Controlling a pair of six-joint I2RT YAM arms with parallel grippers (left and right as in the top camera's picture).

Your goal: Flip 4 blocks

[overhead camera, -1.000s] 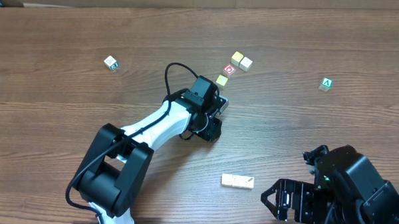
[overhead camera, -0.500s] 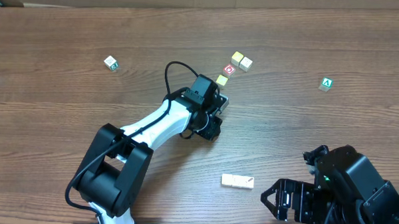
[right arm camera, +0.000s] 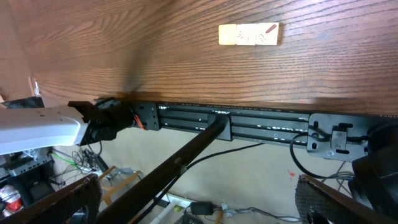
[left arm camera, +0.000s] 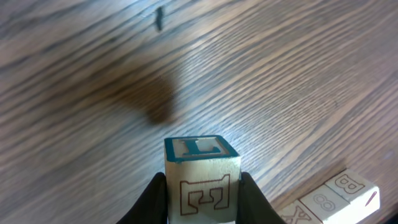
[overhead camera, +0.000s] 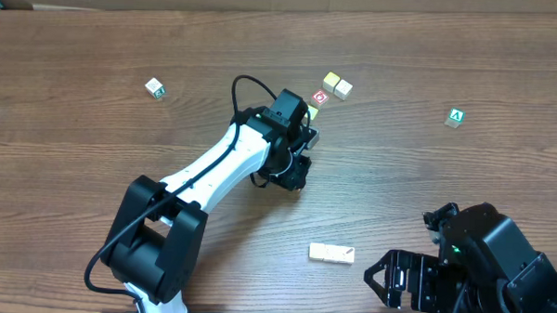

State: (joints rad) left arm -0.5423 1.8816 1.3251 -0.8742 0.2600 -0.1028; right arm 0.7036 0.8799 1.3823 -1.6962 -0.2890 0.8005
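The left gripper should next carry the pale wooden block back and down beside the row's end opposite the red-orange mark and release it there, because bare wood lies there.
My left gripper is shut on a pale wooden block with a teal "L" on top and an outlined "E" facing the camera. Its dark fingers press both sides of it, and a shadow lies on the wood beyond. In the overhead view this gripper hangs mid-table, hiding the block. A short row of cream blocks, one with a red-orange mark, lies near the front edge; the same row of blocks shows in the right wrist view. My right gripper is open and holds nothing, off the table's front edge.
Just beyond the left gripper sit a red-circle cube, two yellowish cubes and a partly hidden yellow one. A white cube lies far left and a green "A" cube far right. The right arm's base fills the front right corner.
The left gripper's jaws have closed on the block. The left wrist has shifted slightly toward the back of the table. The right arm has not moved.
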